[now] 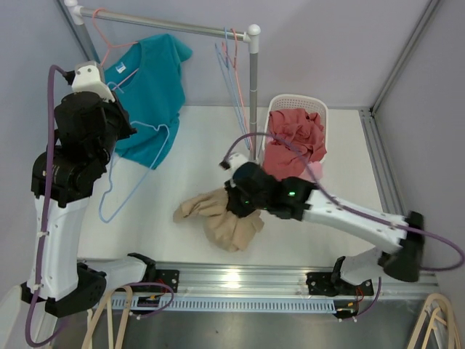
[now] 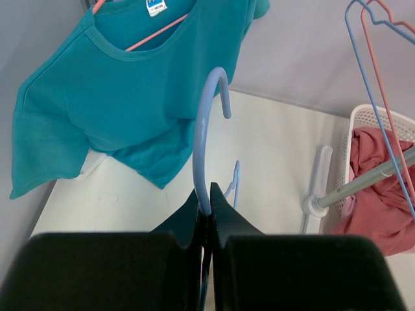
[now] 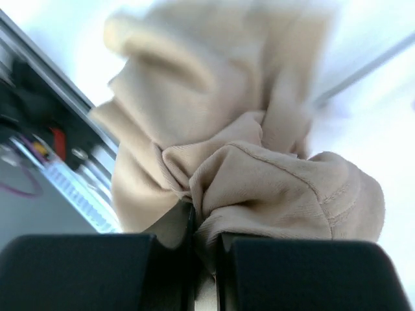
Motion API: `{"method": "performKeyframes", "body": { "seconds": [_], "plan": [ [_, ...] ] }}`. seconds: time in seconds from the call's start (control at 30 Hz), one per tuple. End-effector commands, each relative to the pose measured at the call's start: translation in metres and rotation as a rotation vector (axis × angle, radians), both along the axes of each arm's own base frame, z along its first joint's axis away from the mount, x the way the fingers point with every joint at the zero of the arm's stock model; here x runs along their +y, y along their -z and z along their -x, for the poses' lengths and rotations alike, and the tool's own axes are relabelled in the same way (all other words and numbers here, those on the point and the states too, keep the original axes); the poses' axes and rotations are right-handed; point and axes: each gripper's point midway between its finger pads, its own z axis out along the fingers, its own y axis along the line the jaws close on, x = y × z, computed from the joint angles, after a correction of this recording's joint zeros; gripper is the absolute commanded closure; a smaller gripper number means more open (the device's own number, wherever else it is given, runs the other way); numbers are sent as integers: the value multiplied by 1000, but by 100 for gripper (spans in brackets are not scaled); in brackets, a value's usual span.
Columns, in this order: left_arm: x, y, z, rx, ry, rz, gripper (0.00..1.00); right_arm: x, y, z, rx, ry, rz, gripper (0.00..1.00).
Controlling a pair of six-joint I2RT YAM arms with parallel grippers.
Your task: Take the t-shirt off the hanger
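Observation:
I need to lift the t-shirt's fold outward over the white basket with my right gripper and then lower it onto the red clothes (image 1: 296, 139), because the t-shirt is off its hanger.
A beige t-shirt (image 1: 218, 218) hangs bunched from my right gripper above the table, free of any hanger. My right gripper (image 1: 238, 200) is shut on a fold of it, and the cloth (image 3: 259, 175) fills the right wrist view above the jaws (image 3: 206, 214). My left gripper (image 1: 116, 132) is shut on the neck of a bare light-blue hanger (image 1: 104, 207), held up at the left. Its hook (image 2: 202, 129) rises from between the jaws (image 2: 209, 194). A teal t-shirt (image 1: 149, 94) hangs on a pink hanger (image 1: 109, 43) on the rail behind it.
A grey rail (image 1: 167, 23) on a post (image 1: 253, 87) spans the back. Bare blue and pink hangers (image 1: 231, 65) hang near the post. A white basket (image 1: 298, 102) of red clothes (image 1: 294, 142) stands at the back right. A metal track runs along the near edge.

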Motion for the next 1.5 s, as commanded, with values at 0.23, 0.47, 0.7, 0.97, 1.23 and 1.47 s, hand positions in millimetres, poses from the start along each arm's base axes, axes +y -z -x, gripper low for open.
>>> {"method": "performKeyframes", "body": {
  "seconds": [0.23, 0.47, 0.7, 0.97, 1.23, 1.47],
  "plan": [
    [3, -38, -12, -144, -28, 56, 99, -141, -153, -86, -345, 514, -171, 100],
    [-4, -58, -28, -210, 8, 19, 99, -163, -208, -143, -520, 647, -191, 100],
    [-20, -57, -47, -249, 75, 11, 99, -205, -257, -229, -617, 775, -239, 100],
    [-28, -66, -65, -323, 88, 20, 99, -243, -250, -335, -567, 801, -264, 100],
    [-40, -65, -91, -339, 115, 3, 99, -235, -113, -383, -287, 761, -217, 100],
    [-55, -61, -109, -348, 165, -3, 99, -241, 127, -359, 257, 769, 76, 96]
  ]
}}
